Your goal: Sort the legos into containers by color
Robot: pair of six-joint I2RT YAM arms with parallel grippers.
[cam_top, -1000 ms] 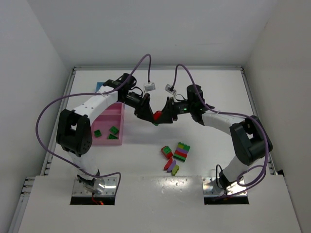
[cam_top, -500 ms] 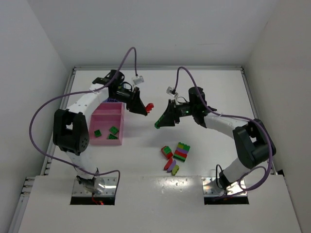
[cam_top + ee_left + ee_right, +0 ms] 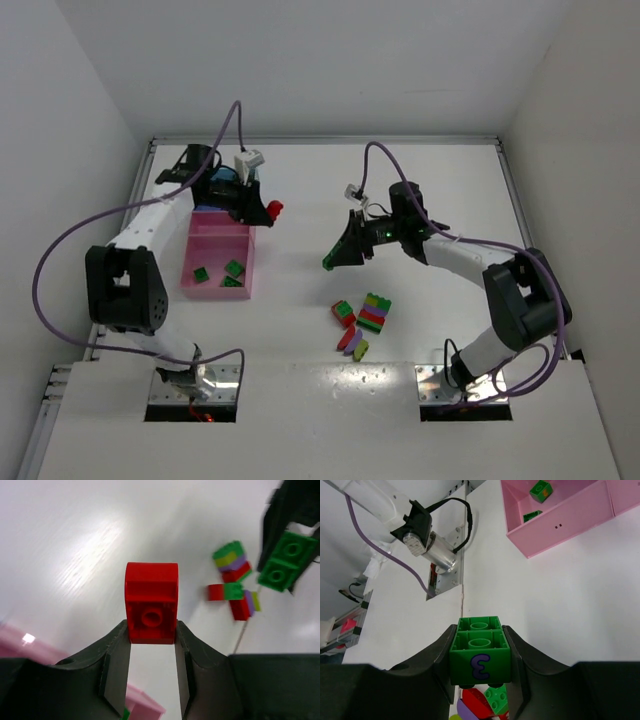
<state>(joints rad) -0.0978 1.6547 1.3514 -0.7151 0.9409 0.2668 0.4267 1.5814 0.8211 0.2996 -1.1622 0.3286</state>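
My left gripper should swing to the left in the top view over the pink container's far section [image 3: 220, 223] [image 3: 14, 648], tilting down, because green legos are in its near section.
My left gripper [image 3: 268, 212] is shut on a red lego [image 3: 275, 209], holding it in the air just right of the pink container's [image 3: 215, 245] far corner. In the left wrist view the red lego [image 3: 151, 602] sits between the fingertips. My right gripper [image 3: 335, 258] is shut on a green two-stud lego [image 3: 328, 264] over the middle of the table; a purple 3 shows on this brick [image 3: 480, 655]. Three green legos [image 3: 232, 270] lie in the pink container. Loose legos, among them a multicoloured stack [image 3: 376, 312], lie near the front. The blue containers are mostly hidden behind the left arm.
A red-and-green piece [image 3: 343, 313] and a red, purple and yellow-green piece [image 3: 353, 343] lie beside the stack. White walls close the table at the back and sides. Purple cables arch above both arms. The arm bases' metal plates [image 3: 195, 385] sit at the near edge.
The two grippers were together a second ago. The left one has pulled away leftward with the red lego, toward the pink container. The right one keeps the green lego and has barely shifted.
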